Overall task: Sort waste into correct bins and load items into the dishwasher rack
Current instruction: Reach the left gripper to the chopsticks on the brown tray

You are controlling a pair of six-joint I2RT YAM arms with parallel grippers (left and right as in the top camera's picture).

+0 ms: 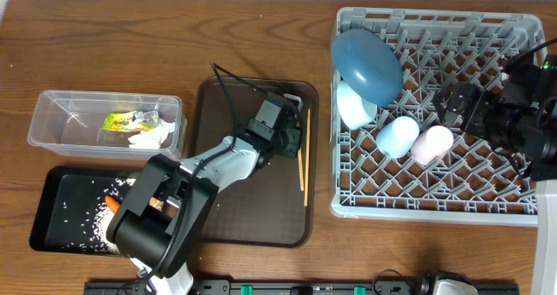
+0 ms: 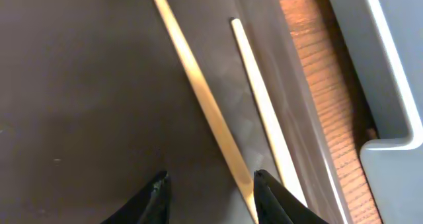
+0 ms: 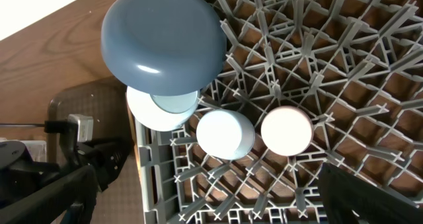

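The right gripper crosses to its left in the overhead view next and comes down onto the chopstick farther from the rack, which lies below, still unloaded.
The grey dishwasher rack [image 1: 487, 191] stands at the right. In it are the blue plate [image 1: 365, 64], the white bowl [image 1: 352, 108], the light-blue cup [image 1: 397, 136] and the pink cup [image 1: 432, 144]. The right wrist view shows the plate [image 3: 162, 39], both cups [image 3: 225, 135] [image 3: 285, 130] and the bowl [image 3: 142, 108]. The wooden chopsticks [image 1: 305, 156] lie at the right edge of the dark-brown tray [image 1: 252, 217]. My left gripper [image 2: 208, 179] is open low over that tray, one chopstick [image 2: 198, 92] beside its right finger. My right gripper [image 1: 452, 106] hovers open and empty over the rack.
A clear tub [image 1: 52, 125] at the left holds the yellow-green wrapper [image 1: 129, 119] and the white tissue [image 1: 150, 138]. A black tray [image 1: 52, 217] in front of it holds rice [image 1: 91, 225] and the carrot [image 1: 112, 204]. My left arm stretches across the brown tray.
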